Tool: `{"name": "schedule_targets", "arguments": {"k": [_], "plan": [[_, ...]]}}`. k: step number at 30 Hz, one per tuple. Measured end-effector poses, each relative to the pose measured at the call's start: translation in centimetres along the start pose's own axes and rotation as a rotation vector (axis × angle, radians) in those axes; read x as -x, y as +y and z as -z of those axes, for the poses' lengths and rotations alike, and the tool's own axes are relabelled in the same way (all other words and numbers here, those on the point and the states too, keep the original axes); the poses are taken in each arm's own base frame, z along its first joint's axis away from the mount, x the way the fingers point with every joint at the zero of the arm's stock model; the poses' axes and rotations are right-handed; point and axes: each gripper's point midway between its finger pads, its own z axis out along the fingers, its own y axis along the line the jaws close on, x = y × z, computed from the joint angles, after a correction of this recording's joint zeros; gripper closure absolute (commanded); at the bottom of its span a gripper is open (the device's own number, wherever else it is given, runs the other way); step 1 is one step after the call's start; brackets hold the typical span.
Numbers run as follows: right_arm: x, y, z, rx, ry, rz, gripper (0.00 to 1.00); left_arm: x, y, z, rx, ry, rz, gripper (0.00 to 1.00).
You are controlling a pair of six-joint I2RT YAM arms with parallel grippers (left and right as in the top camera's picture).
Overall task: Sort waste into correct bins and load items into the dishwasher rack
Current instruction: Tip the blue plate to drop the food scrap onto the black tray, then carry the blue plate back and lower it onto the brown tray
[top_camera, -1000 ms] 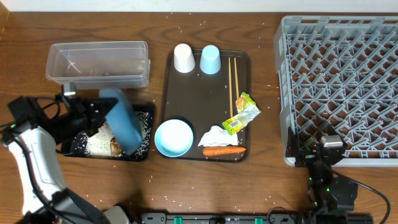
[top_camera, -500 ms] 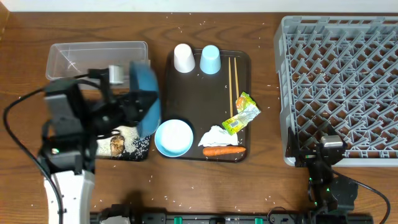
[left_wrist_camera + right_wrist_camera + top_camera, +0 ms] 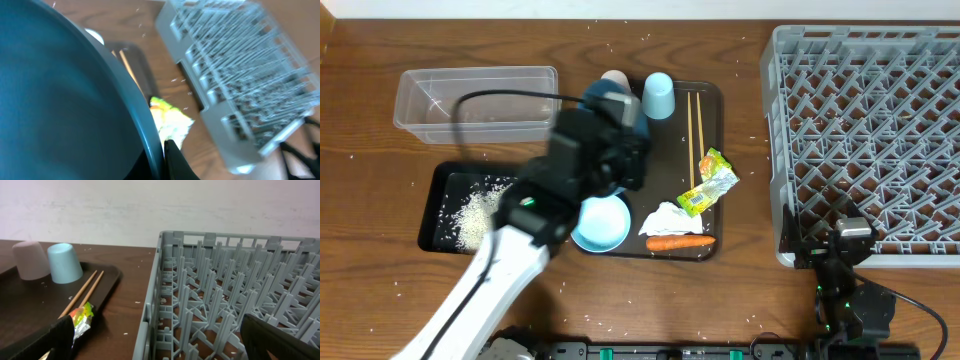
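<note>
The left gripper, still tilted above the brown serving tray, lowers the dark blue plate (image 3: 632,120) toward the chopsticks and onto the tray next.
My left gripper (image 3: 616,150) is shut on the rim of the dark blue plate (image 3: 632,120) and holds it tilted above the brown serving tray. In the left wrist view the plate (image 3: 60,100) fills the left side, with the jaws (image 3: 162,160) pinching its edge. On the tray lie the light blue bowl (image 3: 600,224), white cup (image 3: 613,78), light blue cup (image 3: 658,96), chopsticks (image 3: 693,130), foil wrapper (image 3: 712,180), tissue (image 3: 665,218) and carrot (image 3: 678,242). Rice (image 3: 475,215) lies in the black tray (image 3: 435,205). The brown lump is hidden by the arm. My right gripper (image 3: 160,340) is open and empty at the front of the grey rack (image 3: 865,130).
The clear tub (image 3: 480,100) stands behind the black tray at the left. The brown serving tray (image 3: 712,100) lies mid-table. Loose rice grains are scattered over the wooden table. The rack's near wall (image 3: 165,295) stands close in front of my right gripper.
My left arm has swung right from the black tray to above the serving tray, carrying the plate. A pile of rice now shows in the black tray. The right arm has not moved.
</note>
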Motion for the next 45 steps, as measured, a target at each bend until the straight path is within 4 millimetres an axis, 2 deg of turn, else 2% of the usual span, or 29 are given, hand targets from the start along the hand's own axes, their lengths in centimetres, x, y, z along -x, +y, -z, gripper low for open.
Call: {"name": "schedule_targets", "arguments": {"k": [8, 11, 16, 18, 20, 21, 29, 34, 38, 41, 42, 43, 44, 45], "plan": [[0.0, 0.0, 0.0, 0.0, 0.0, 0.0, 0.01, -3.2, 0.5, -6.8, 0.11, 0.068, -0.058, 0.94], [0.0, 0.0, 0.0, 0.0, 0.0, 0.0, 0.01, -4.2, 1.2, -8.5, 0.146, 0.084, -0.067, 0.94], [0.0, 0.0, 0.0, 0.0, 0.0, 0.0, 0.01, -5.9, 3.2, -10.2, 0.222, 0.13, -0.07, 0.94], [0.0, 0.0, 0.0, 0.0, 0.0, 0.0, 0.01, -6.2, 4.0, -10.5, 0.255, 0.136, -0.074, 0.92], [0.0, 0.0, 0.0, 0.0, 0.0, 0.0, 0.01, -6.3, 4.4, -10.6, 0.276, 0.134, -0.081, 0.79], [0.0, 0.0, 0.0, 0.0, 0.0, 0.0, 0.01, -6.2, 4.5, -10.5, 0.281, 0.132, -0.082, 0.76], [0.0, 0.0, 0.0, 0.0, 0.0, 0.0, 0.01, -6.0, 4.8, -10.5, 0.302, 0.122, -0.08, 0.71], [0.0, 0.0, 0.0, 0.0, 0.0, 0.0, 0.01, -6.0, 4.4, -10.4, 0.283, 0.125, -0.077, 0.71], [0.0, 0.0, 0.0, 0.0, 0.0, 0.0, 0.01, -5.4, 3.5, -9.1, 0.252, 0.117, -0.075, 0.7], [0.0, 0.0, 0.0, 0.0, 0.0, 0.0, 0.01, -4.9, 2.3, -7.1, 0.216, 0.117, -0.073, 0.5], [0.0, 0.0, 0.0, 0.0, 0.0, 0.0, 0.01, -4.8, 1.9, -6.4, 0.201, 0.122, -0.068, 0.34], [0.0, 0.0, 0.0, 0.0, 0.0, 0.0, 0.01, -4.9, 1.4, -5.8, 0.177, 0.133, -0.07, 0.24], [0.0, 0.0, 0.0, 0.0, 0.0, 0.0, 0.01, -5.1, 0.9, -5.3, 0.154, 0.145, -0.063, 0.21], [0.0, 0.0, 0.0, 0.0, 0.0, 0.0, 0.01, -5.4, 0.4, -4.8, 0.127, 0.161, -0.056, 0.12]]}}
